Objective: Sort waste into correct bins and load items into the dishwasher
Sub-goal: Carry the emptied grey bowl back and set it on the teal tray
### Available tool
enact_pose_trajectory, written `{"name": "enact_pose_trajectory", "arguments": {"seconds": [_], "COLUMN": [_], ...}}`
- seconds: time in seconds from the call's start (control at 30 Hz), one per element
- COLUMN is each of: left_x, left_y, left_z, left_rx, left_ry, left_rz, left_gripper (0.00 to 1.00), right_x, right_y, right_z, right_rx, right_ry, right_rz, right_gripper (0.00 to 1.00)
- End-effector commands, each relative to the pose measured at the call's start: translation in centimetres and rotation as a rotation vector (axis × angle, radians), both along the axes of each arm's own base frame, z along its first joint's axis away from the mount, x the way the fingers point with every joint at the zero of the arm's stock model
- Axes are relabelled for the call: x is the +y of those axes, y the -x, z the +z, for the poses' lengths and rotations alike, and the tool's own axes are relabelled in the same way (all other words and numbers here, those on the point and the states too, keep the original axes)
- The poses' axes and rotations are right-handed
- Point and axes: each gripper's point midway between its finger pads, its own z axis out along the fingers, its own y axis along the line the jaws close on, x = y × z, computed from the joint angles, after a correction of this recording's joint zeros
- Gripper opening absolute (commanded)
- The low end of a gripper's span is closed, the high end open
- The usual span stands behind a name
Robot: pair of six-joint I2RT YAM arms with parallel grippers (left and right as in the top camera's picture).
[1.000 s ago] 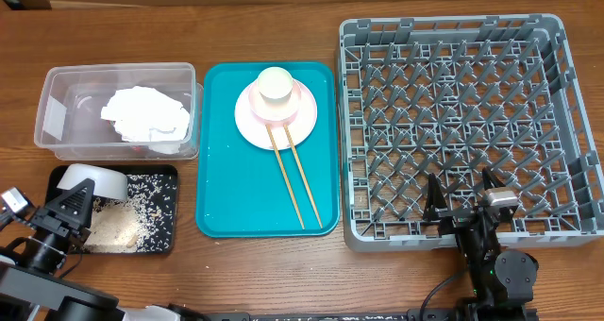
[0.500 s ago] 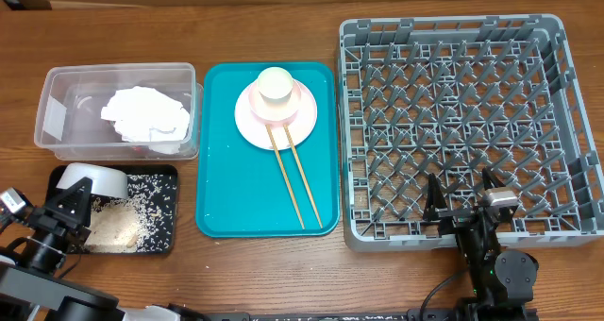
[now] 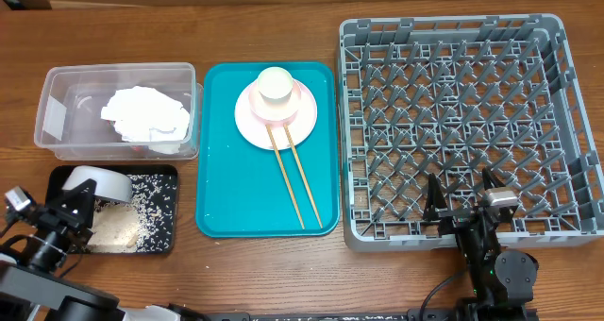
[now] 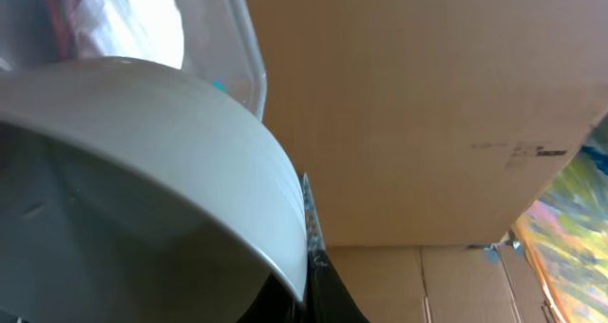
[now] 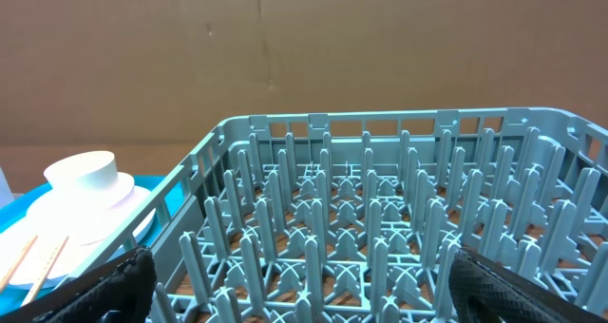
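The teal tray's bare part (image 3: 234, 183) lies to my left gripper's right in the overhead view, so next I carry the bowl (image 3: 99, 181) there, turn it upright, lower it and release.
My left gripper (image 3: 79, 204) is shut on the rim of a pale grey bowl (image 3: 99, 181), held tipped over the black tray (image 3: 166, 175). Rice grains (image 3: 118, 227) lie in that tray. In the left wrist view the bowl (image 4: 142, 171) fills the lower left of the frame, with my jaw (image 4: 308, 266) on its rim. The clear tub (image 3: 57, 76) holds the white napkin (image 3: 146, 113). The pink plate (image 3: 255, 123), with the white cup (image 3: 276, 83) on it, and two chopsticks (image 3: 297, 184) lie on the teal tray (image 3: 222, 189). My right gripper (image 3: 462, 198) is open over the grey dish rack's (image 3: 453, 113) front edge.
The rack (image 5: 380, 218) has upright pegs all over its base; nothing is in it. The plate and cup (image 5: 85, 176) show at the left of the right wrist view, between my open fingers' (image 5: 304, 275) field and the tray. Cardboard boxes stand behind the table.
My left gripper and the bowl have barely moved over the black tray. The right arm has not moved.
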Motion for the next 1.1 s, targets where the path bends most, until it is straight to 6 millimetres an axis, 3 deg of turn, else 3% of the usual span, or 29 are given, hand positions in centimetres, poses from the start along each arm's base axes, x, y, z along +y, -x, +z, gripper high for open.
{"name": "enact_pose_trajectory", "arguments": {"seconds": [0.0, 0.3, 0.5, 0.67, 1.07], "left_x": [-0.9, -4.7, -8.7, -11.5, -18.3], "left_y": [-0.6, -4.0, -5.8, -7.2, -6.4], "left_z": [0.5, 3.4, 3.0, 2.3, 1.0], "left_rx": [0.041, 0.127, 0.276, 0.407, 0.607], "left_ry": [-0.025, -0.144, -0.267, -0.368, -0.779], "left_rz": [-0.058, -0.307, -0.494, -0.546, -0.63], "left_gripper": [0.04, 0.04, 0.04, 0.04, 0.04], "right_x": [-0.1, -0.1, -0.1, -0.1, -0.1], "right_y": [0.0, 0.0, 0.0, 0.0, 0.0], "right_z": [-0.2, -0.2, -0.2, -0.2, -0.2], "right_rx": [-0.003, -0.003, -0.003, -0.003, -0.003], "right_ry": [0.004, 0.004, 0.004, 0.004, 0.004], "right_rz": [-0.004, -0.004, -0.004, -0.004, -0.004], "right_gripper": [1.0, 1.0, 1.0, 1.0, 1.0]}}
